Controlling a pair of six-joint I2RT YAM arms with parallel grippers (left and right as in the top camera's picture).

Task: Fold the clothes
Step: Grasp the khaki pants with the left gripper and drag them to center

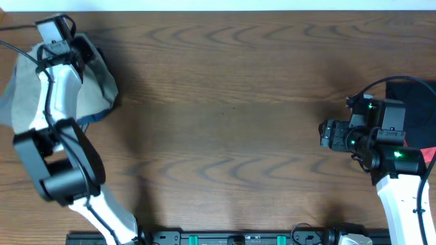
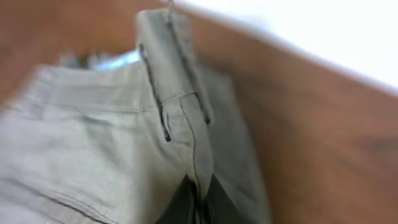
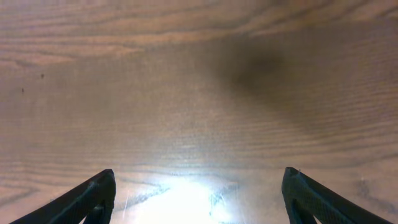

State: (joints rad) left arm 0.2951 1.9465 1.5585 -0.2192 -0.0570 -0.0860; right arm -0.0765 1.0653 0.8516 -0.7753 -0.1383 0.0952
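I should lift my left gripper and swing it toward the bare middle of the table, to its right in the overhead view. I should let go of the fold there because there is room.
The clothes lie heaped at the table's far left corner, with khaki-beige trousers (image 1: 95, 85) on top and a blue garment's edge (image 1: 92, 117) showing beneath. In the left wrist view the trousers (image 2: 93, 143) fill the left and lower part of the frame, blurred, with a seamed band running upward. My left gripper (image 2: 200, 198) is shut on a raised fold of that khaki cloth, pinched between the two dark fingers (image 2: 183, 202). My left arm (image 1: 58, 102) reaches over the heap. At the right, my right gripper (image 1: 323, 134) hovers over bare wood. It is open, fingertips (image 3: 93, 196) wide apart, with nothing between them.
A dark garment (image 1: 415, 92) lies at the right edge behind the right arm, with a small red patch (image 1: 429, 155) beside it. The wooden table (image 1: 231, 102) stretches between the arms. Its far edge (image 2: 298, 53) runs close behind the trousers.
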